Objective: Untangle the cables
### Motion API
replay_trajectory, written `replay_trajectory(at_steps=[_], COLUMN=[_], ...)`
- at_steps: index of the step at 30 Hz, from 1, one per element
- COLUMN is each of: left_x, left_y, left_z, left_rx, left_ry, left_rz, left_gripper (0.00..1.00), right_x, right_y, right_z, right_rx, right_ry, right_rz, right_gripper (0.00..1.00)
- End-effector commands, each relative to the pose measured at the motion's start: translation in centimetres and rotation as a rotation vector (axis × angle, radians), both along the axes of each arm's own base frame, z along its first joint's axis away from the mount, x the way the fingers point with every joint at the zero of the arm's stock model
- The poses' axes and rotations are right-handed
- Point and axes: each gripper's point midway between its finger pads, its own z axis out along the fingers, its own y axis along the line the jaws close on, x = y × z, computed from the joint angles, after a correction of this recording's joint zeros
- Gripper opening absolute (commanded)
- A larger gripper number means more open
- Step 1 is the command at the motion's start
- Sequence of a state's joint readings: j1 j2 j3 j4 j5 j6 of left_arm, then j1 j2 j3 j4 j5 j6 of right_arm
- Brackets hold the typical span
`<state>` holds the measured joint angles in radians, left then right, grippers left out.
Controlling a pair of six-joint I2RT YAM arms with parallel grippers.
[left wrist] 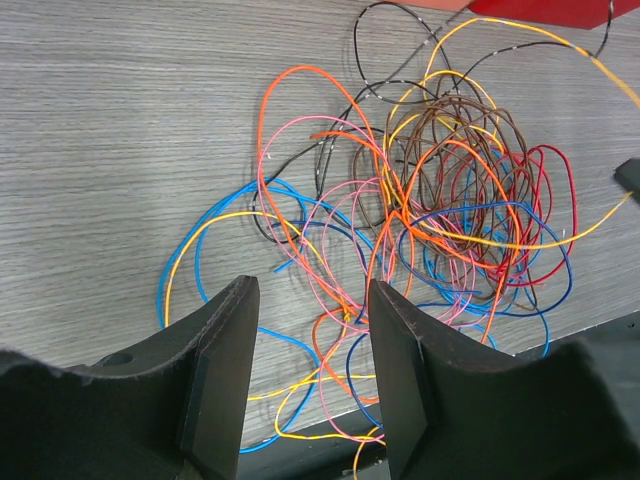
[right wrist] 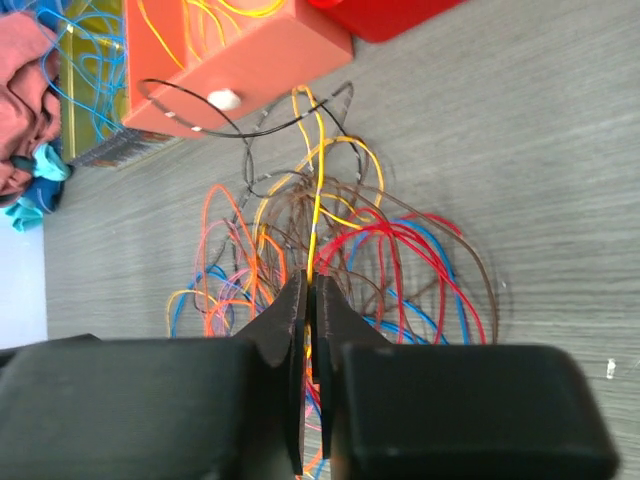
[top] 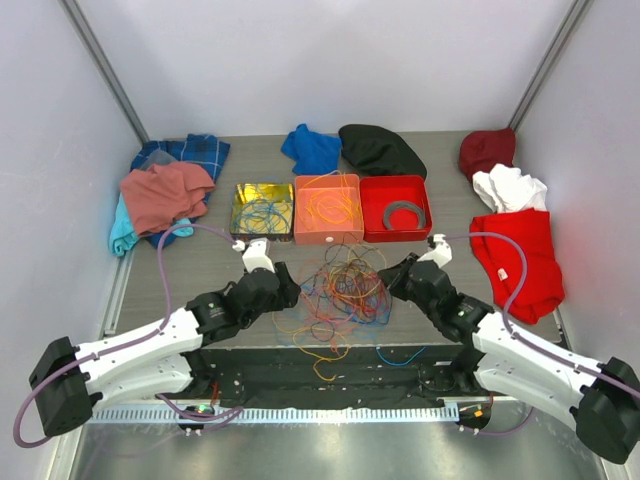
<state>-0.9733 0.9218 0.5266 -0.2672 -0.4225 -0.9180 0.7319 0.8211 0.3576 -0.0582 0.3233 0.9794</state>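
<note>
The yellow cable still runs among the brown loops, so next I will raise my right gripper high above the tangle, tilting upward and pulling the cable along, and then let the cable go.
The cables lie as one loose tangle of orange, yellow, blue, red, pink and brown strands on the grey table between my two arms. My left gripper hovers open over the tangle's near-left edge, with blue, yellow and pink loops showing in the gap and nothing pinched. From above, that left gripper sits just left of the pile. My right gripper is shut on a yellow cable that runs from its tips in a slack loop toward the orange bin. Seen from the top, the right gripper is at the pile's right edge.
Behind the tangle stand a yellow tray holding blue wires, an orange bin holding orange and yellow wires, and a red bin with a grey coiled ring. Clothes lie around: pink, blue, dark, red.
</note>
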Motion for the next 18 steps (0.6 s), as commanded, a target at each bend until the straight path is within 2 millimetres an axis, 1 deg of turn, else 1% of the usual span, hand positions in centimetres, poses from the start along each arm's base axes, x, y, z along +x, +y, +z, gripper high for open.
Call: replay_trajectory(at_steps=[1,2,3,5,6,8,9,11,12,13,14,15,16,17,18], left_x=[0.3,0.3,0.3,0.3,0.3,0.3,0.5,0.6,0.7,0.9,1.1,1.1,1.3,1.4,1.5], left_y=[-0.3,-0.3,-0.3,0.1,0.3,0.7,1.1,1.4,1.6,1.8,1.8,1.8,1.7,1.6,1.4], left_z=[1.2,1.4,1.5,2.0,2.2,2.9,3.2,4.4,4.8,5.3,6.3,6.9,7.4,8.5,9.1], left_rx=[-0.047,-0.049,-0.05,-0.053,-0.052,-0.056,-0.05,-0.06,-0.059,-0.051,-0.064,-0.066,-0.066,-0.087,-0.095], left_ry=[-0.026,-0.029,-0.032,-0.041,-0.049,-0.066,-0.08,-0.112,-0.125,-0.147,-0.17,-0.184,-0.204,-0.231,-0.246], left_rz=[0.016,0.017,0.017,0.022,0.029,0.036,0.047,0.052,0.055,0.059,0.059,0.055,0.045,0.041,0.034], left_gripper=[0.52,0.51,0.51,0.52,0.52,0.52,0.52,0.52,0.52,0.52,0.52,0.53,0.53,0.54,0.54], right_x=[2.7,3.0,3.3,3.4,3.5,3.2,2.7,2.1,1.3,1.0,0.6,-0.3,-0.4,-0.8,-1.5], right_y=[0.5,0.3,0.5,0.3,0.0,-0.3,-0.5,-0.6,-0.7,-0.5,-0.6,-0.8,-0.7,-0.8,-1.3], right_z=[8.7,9.9,12.8,15.6,18.9,21.8,25.5,28.5,32.1,33.0,34.4,37.3,37.9,39.0,41.3], right_rx=[0.043,0.009,0.019,0.001,-0.003,-0.019,-0.011,-0.023,-0.014,-0.025,-0.018,0.007,-0.004,0.003,0.027], right_ry=[-0.207,-0.241,-0.293,-0.343,-0.41,-0.461,-0.533,-0.588,-0.659,-0.667,-0.693,-0.745,-0.748,-0.768,-0.81], right_rz=[-0.02,-0.014,-0.011,-0.003,0.001,0.015,0.032,0.066,0.097,0.118,0.131,0.149,0.163,0.166,0.167], right_gripper=[0.01,0.01,0.01,0.01,0.01,0.01,0.01,0.01,0.01,0.01,0.01,0.01,0.01,0.01,0.01])
